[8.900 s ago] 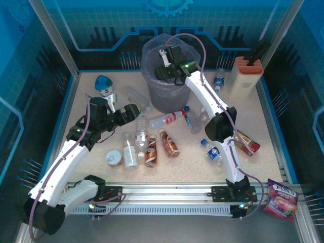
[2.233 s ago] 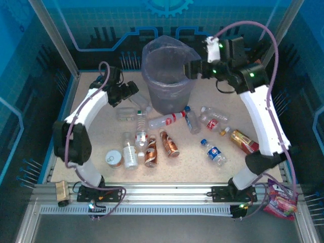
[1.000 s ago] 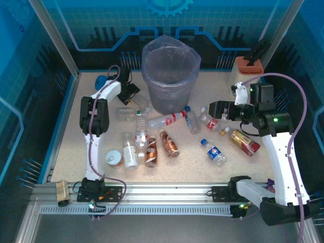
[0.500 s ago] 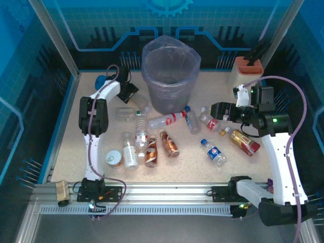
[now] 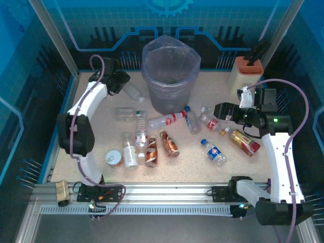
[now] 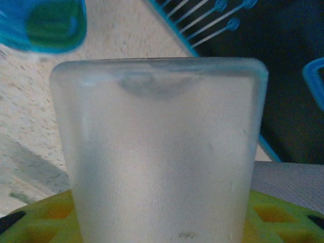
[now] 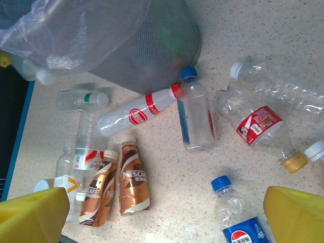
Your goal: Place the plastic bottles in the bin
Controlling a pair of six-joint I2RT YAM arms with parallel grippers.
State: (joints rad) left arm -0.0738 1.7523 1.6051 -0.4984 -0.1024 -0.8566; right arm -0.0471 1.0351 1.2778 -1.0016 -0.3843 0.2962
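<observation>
My left gripper holds the bottle below the bin's rim, so it should rise above that rim, swing over the bin's bag-lined opening and release the bottle.
The bin is a tall grey bucket with a translucent bag, standing at the back centre. My left gripper is left of it, shut on a clear frosted bottle, whose base sits between the yellow-green fingers. My right gripper hangs open above the bottles right of the bin, yellow fingers wide apart. Below it lie a red-labelled clear bottle, a blue-capped one, another red-labelled one, a Pepsi bottle and two copper-brown ones.
More bottles lie mid-table: a green-capped clear one, two clear ones, a brown one. A round tin lies front left. A beige block with an orange top stands back right. A blurred blue-topped object is beyond the held bottle.
My left gripper has closed on the clear bottle beside the bin and drawn back and left with it. The right gripper has moved away from the bin to the front right, still open.
</observation>
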